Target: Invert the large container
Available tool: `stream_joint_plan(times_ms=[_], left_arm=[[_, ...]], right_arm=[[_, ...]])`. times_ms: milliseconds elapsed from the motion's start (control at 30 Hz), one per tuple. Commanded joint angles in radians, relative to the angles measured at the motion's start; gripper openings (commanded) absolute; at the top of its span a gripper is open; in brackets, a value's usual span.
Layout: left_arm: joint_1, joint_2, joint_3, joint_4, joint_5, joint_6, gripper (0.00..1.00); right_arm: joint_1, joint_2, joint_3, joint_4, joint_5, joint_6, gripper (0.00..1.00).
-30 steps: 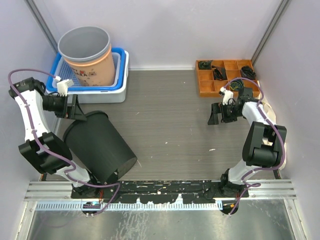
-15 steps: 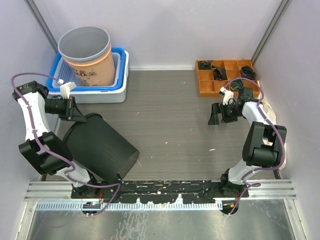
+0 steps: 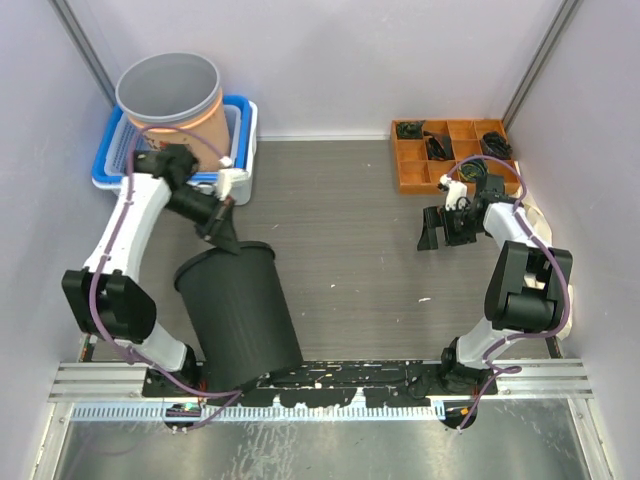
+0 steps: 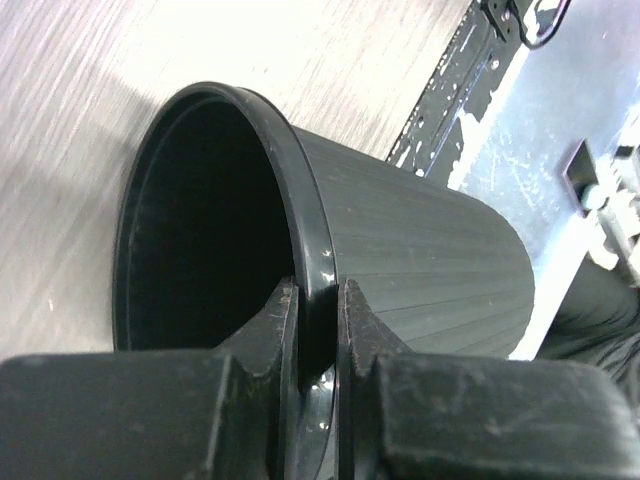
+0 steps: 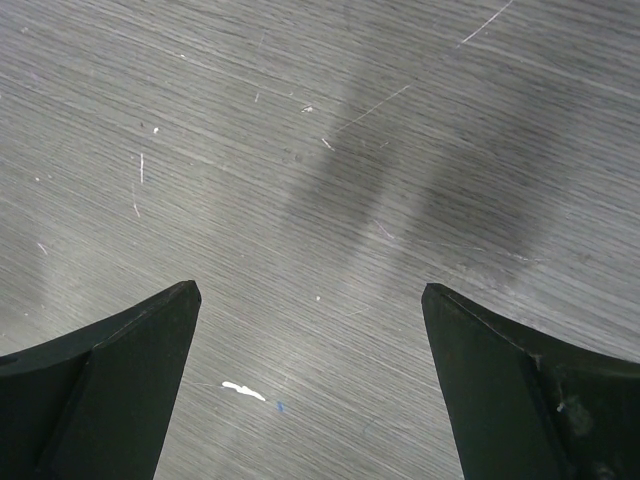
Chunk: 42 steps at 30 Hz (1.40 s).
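I need to swing the container's rim in my left gripper over next, lower it with its opening down and let go, because bare tabletop is below my gripper and to its right in the top view.
The large container [image 3: 240,315] is a black ribbed bin lying on its side at the left of the table. Its open mouth faces the back and its base points toward the near rail. My left gripper [image 3: 222,242] is shut on the far edge of its rim. In the left wrist view the fingers [image 4: 272,330] pinch the rim of the container [image 4: 420,250], one inside the dark mouth and one outside. My right gripper [image 3: 440,228] hovers open at the right side, over bare table, and its wrist view shows nothing between its fingertips [image 5: 150,340].
A grey-rimmed orange bucket [image 3: 175,110] stands in a blue basket [image 3: 105,165] at the back left. An orange compartment tray [image 3: 450,155] with small black parts sits at the back right. Side walls close in left and right. A metal rail [image 3: 400,375] runs along the near edge.
My left gripper has shut on the container's rim and swung right. The container has pivoted, its base now pointing at the near rail. The right arm has not moved.
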Motion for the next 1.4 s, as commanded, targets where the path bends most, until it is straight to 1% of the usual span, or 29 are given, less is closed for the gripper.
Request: stream_joint_plan(times_ms=[0,100,167,233,300,400,467,533,633,733,867,1033,1167,1367], left_arm=[[-0.292,0.035,0.071,0.05,-0.12,-0.192,0.0],[-0.438,0.116,0.122,0.105,-0.182,-0.245,0.0],[-0.486,0.173,0.153,0.147,-0.192,-0.265,0.0],[-0.508,0.231,0.198,0.174,-0.156,-0.282,0.0],[-0.507,0.309,0.276,0.165,-0.053,-0.302,0.0],[-0.484,0.447,0.409,0.137,0.183,-0.353,0.0],[-0.471,0.545,0.506,0.126,0.305,-0.398,0.0],[-0.465,0.649,0.59,0.127,0.374,-0.454,0.0],[-0.46,0.742,0.63,0.212,0.448,-0.578,0.0],[-0.448,0.824,0.649,0.307,0.48,-0.715,0.0],[-0.41,0.941,0.745,0.388,0.433,-0.845,0.0],[-0.376,1.084,0.882,0.466,0.414,-0.929,0.0],[-0.366,1.146,0.93,0.571,0.435,-1.009,0.0],[-0.343,1.179,0.931,0.842,0.493,-1.229,0.0]], right_arm=[[0.003,0.004,0.032,0.018,0.025,-0.008,1.0],[0.004,0.006,0.032,0.023,0.038,-0.005,1.0],[0.003,0.009,0.03,0.028,0.045,-0.004,1.0],[0.004,0.016,0.03,0.03,0.05,-0.002,1.0],[0.004,0.025,0.03,0.03,0.053,-0.002,1.0],[0.004,0.037,0.031,0.028,0.054,0.0,1.0],[0.004,0.046,0.032,0.026,0.054,-0.002,1.0],[0.003,0.051,0.034,0.023,0.054,-0.002,1.0],[0.004,0.057,0.033,0.022,0.056,-0.004,1.0],[0.004,0.069,0.036,0.019,0.055,-0.004,1.0],[0.005,0.087,0.038,0.015,0.058,-0.005,1.0],[0.01,0.113,0.045,0.007,0.063,-0.005,1.0],[0.021,0.13,0.046,0.007,0.078,-0.005,1.0],[0.035,0.143,0.051,0.008,0.099,-0.004,1.0]])
